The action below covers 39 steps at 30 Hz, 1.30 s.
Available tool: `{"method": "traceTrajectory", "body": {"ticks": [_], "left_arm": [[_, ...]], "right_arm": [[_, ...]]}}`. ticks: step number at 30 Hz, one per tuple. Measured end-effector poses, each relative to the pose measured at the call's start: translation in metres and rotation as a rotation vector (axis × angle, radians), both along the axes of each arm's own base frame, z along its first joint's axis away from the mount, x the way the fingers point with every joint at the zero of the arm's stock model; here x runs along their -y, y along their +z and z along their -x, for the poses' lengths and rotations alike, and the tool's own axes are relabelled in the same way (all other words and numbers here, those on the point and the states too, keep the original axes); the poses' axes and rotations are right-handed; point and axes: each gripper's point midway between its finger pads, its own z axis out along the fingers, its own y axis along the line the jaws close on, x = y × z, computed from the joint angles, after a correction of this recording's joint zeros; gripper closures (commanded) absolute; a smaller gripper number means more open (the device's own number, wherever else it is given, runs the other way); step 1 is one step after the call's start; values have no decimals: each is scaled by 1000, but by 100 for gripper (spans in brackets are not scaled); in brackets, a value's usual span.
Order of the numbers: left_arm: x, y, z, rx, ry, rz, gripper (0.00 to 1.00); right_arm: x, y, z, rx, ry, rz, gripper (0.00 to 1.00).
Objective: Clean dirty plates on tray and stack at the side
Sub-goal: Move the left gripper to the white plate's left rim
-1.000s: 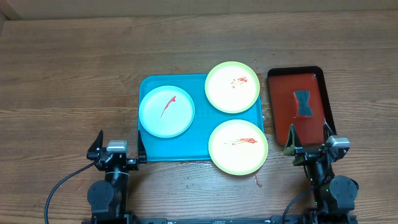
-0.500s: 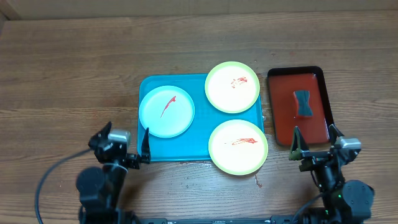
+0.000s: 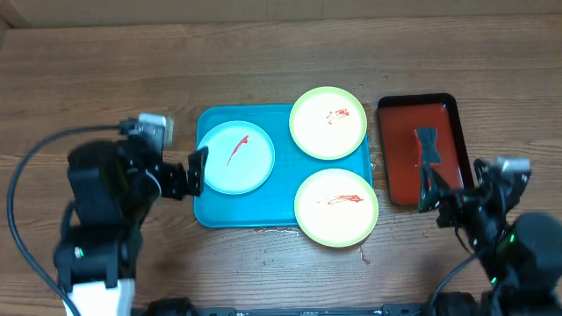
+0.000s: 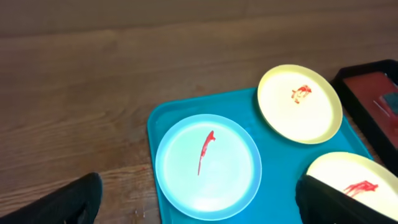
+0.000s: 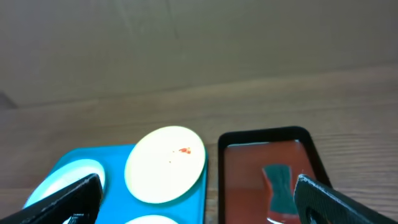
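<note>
The pale blue plate's rim (image 3: 205,135) (image 4: 164,139) has room for a finger by the tray's empty far corner, so I need to move my open left gripper outward and down onto it there.
Three plates lie on the teal tray (image 3: 283,189). The pale blue plate (image 3: 235,158) at its left has a red streak. One yellow-green plate (image 3: 327,123) sits at the back right and another (image 3: 336,207) at the front right, both with red smears. My left gripper (image 3: 180,171) is open and empty at the tray's left edge, above the pale blue plate (image 4: 207,167) in the left wrist view. My right gripper (image 3: 452,189) is open and empty over the near end of the dark red tray (image 3: 399,158).
A dark blue-grey sponge (image 3: 428,145) lies in the dark red black-rimmed tray, which also shows in the right wrist view (image 5: 249,168) with the sponge (image 5: 280,183). A small red spot marks the wooden table (image 3: 88,70) in front of the nearest plate.
Both arms have risen from the table's front edge and reached forward. The left gripper has come to the teal tray's left side and the right one to the dark red tray.
</note>
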Motion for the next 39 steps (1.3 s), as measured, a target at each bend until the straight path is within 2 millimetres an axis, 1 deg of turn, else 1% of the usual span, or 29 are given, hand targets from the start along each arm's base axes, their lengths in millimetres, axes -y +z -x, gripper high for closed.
{"method": "traceTrajectory", "body": {"ticks": [3,5,8,11,16,21,24,26,29,31,32,36,39], "left_arm": [[2,0,-6,-71,-14,18,0],[4,-1,-9,-106,-25,31,0],[8,-6,-9,-194,-40,55,0],[9,-8,-17,-223,-48,66,0],[8,-12,-29,-221,-49,67,0],[8,-11,-45,-185,-53,70,0],[7,-4,-58,-131,-52,67,0],[6,1,-66,-98,-48,67,3],[3,0,-77,-86,-34,60,6],[0,-12,-86,-114,-23,54,8],[-2,-21,-90,-140,-21,50,9],[-4,-67,-104,-255,-37,31,12],[-1,-104,-112,-345,-68,10,13]], "right_arm": [[-5,5,-10,-69,27,-10,0],[-8,3,-17,-130,46,-18,0],[-13,-7,-28,-264,71,-33,0],[-16,-16,-38,-398,86,-48,0],[-20,-24,-62,-498,102,-65,0],[-31,-45,-77,-572,156,-107,0],[-34,-55,-81,-608,174,-124,0],[-36,-58,-83,-616,181,-130,1],[-36,-58,-86,-613,180,-129,4],[-35,-58,-87,-610,179,-129,5],[-35,-58,-87,-610,178,-127,5],[-32,-59,-87,-611,163,-117,8],[-31,-59,-87,-611,155,-111,10]]}}
